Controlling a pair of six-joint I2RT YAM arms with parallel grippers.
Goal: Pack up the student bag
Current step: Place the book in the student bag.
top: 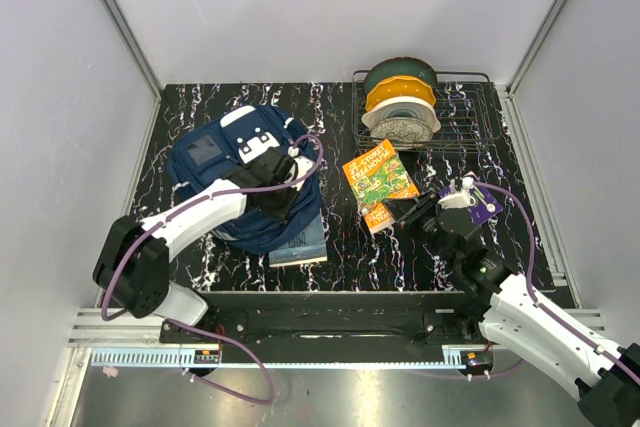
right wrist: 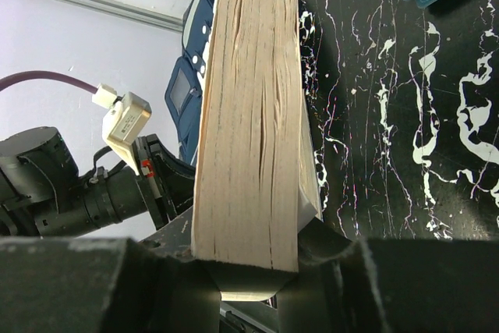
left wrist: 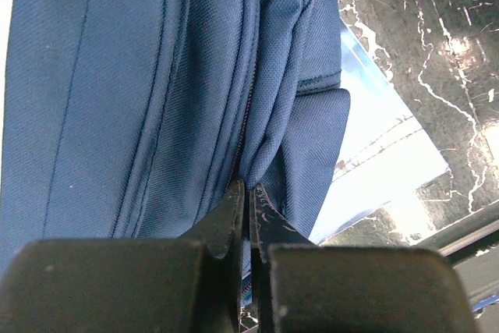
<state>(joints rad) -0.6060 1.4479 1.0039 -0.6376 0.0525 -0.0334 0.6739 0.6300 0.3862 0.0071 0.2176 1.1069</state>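
Observation:
My right gripper will carry the book in past the bag's zip seam and let go of it, since my left gripper pinches fabric by the bag's zip seam point(top: 301, 193).
The student bag point(top: 215, 172), navy blue with white trim and a blue-grey square patch, lies on the left of the black marbled table. My left gripper point(top: 292, 169) rests on its right side. In the left wrist view the jaws of my left gripper point(left wrist: 248, 189) are pinched together on a fold of the bag's fabric point(left wrist: 179, 99) beside a zip seam. My right gripper point(top: 402, 214) is shut on the near edge of a thick orange and green book point(top: 379, 174). Its page edges point(right wrist: 249, 115) fill the space between the jaws of my right gripper point(right wrist: 249, 249).
A blue book point(top: 301, 240) lies partly under the bag's near right edge, and is seen as a glossy blue book point(left wrist: 382, 154) past the fabric. A wire rack point(top: 470, 137) at the back right holds dishes point(top: 401, 107). The left arm's wrist point(right wrist: 70, 185) shows beyond the held book.

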